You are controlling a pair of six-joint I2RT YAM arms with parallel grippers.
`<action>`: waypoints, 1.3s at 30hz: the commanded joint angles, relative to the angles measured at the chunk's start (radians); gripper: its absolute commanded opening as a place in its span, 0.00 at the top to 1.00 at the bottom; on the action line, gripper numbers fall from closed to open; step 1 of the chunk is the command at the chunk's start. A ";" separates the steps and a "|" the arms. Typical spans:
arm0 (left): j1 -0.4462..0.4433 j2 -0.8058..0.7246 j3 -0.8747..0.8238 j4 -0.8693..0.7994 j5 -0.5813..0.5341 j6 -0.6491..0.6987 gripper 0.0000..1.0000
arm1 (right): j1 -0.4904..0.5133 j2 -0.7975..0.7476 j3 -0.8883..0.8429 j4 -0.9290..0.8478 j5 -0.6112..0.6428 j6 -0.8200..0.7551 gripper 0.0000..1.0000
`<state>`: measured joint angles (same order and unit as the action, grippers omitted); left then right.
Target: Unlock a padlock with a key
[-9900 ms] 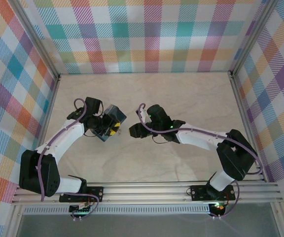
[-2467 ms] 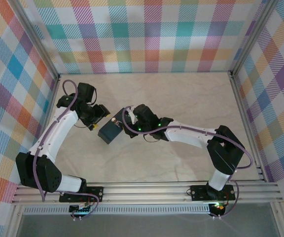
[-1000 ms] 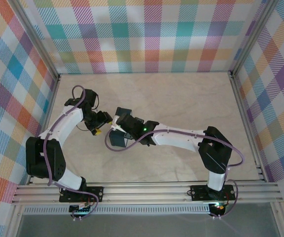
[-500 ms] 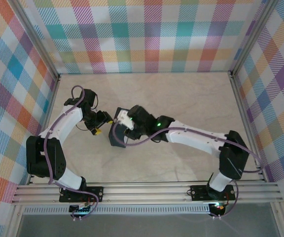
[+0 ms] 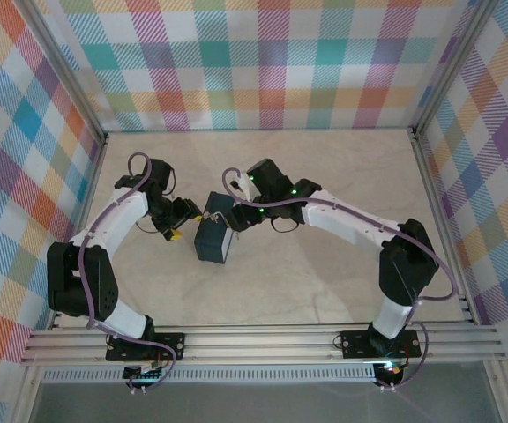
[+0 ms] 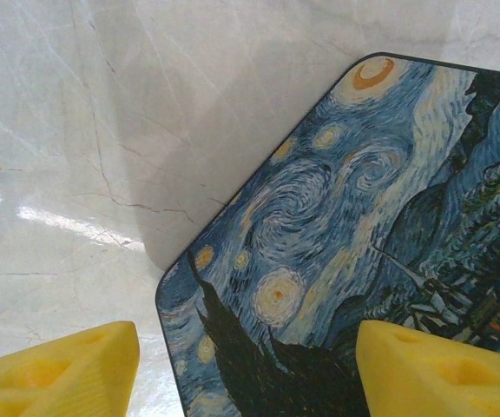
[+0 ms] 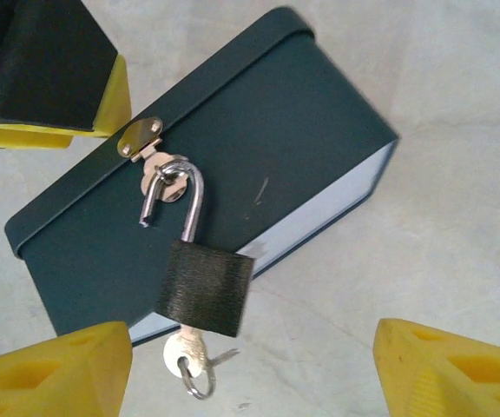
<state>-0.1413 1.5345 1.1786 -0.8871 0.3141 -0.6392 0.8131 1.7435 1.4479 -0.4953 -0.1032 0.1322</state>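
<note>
My right gripper is going to move in toward the dark blue box (image 7: 233, 156), with its open fingers on both sides of the padlock's dark body (image 7: 205, 288), because that body is ahead of them.
The padlock (image 7: 205, 287) has a small dark body and hangs by its silvery shackle (image 7: 185, 195) from the hasp (image 7: 140, 136) of the dark blue box (image 7: 233, 156). One shackle leg stands free of the body. The key (image 7: 183, 354) sticks out of the padlock's underside, with a small ring on it. My right gripper (image 7: 250, 382) is open, its yellow fingertips (image 7: 50, 369) apart below the lock, touching nothing. My left gripper (image 6: 250, 373) is open over a corner of the swirl-patterned lid (image 6: 345, 234). From above, the box (image 5: 212, 242) lies between the left gripper (image 5: 176, 227) and the right gripper (image 5: 234, 214).
The box rests on a pale marble tabletop (image 5: 324, 273) enclosed by plaid walls (image 5: 263, 62). One black, yellow-tipped left finger (image 7: 46, 78) sits close to the hasp in the right wrist view. Bare table lies to the right and far side.
My right arm has drawn back from over the box toward the far right, leaving the key in the lock. The box has shifted slightly. The left arm has moved a little and come down slightly.
</note>
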 commanded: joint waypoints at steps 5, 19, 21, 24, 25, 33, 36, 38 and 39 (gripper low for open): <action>0.016 -0.002 0.007 -0.012 0.015 -0.012 0.33 | 0.009 0.043 0.055 -0.036 -0.050 0.059 0.28; 0.016 -0.011 -0.004 -0.009 0.012 -0.016 0.33 | 0.040 0.096 0.096 -0.039 -0.031 0.055 0.31; 0.017 -0.010 -0.004 -0.007 0.013 -0.013 0.33 | 0.043 0.103 0.105 -0.047 -0.021 0.053 0.34; 0.017 -0.010 -0.006 -0.006 0.015 -0.015 0.33 | 0.044 0.123 0.129 -0.072 -0.003 0.049 0.37; 0.017 -0.010 -0.009 -0.004 0.017 -0.016 0.33 | 0.045 0.129 0.136 -0.080 0.000 0.047 0.39; 0.016 -0.026 -0.016 0.000 0.020 -0.020 0.33 | 0.052 0.166 0.179 -0.128 0.026 0.047 0.51; 0.016 -0.028 -0.017 0.000 0.024 -0.021 0.33 | 0.054 0.174 0.190 -0.131 0.031 0.061 0.65; 0.017 -0.030 -0.018 0.001 0.027 -0.023 0.33 | 0.054 0.177 0.195 -0.128 0.031 0.076 0.66; 0.017 -0.033 -0.019 0.000 0.026 -0.026 0.33 | 0.053 0.176 0.197 -0.124 0.036 0.087 0.68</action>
<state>-0.1410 1.5341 1.1740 -0.8837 0.3222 -0.6544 0.8589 1.9038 1.6066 -0.6083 -0.0780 0.1925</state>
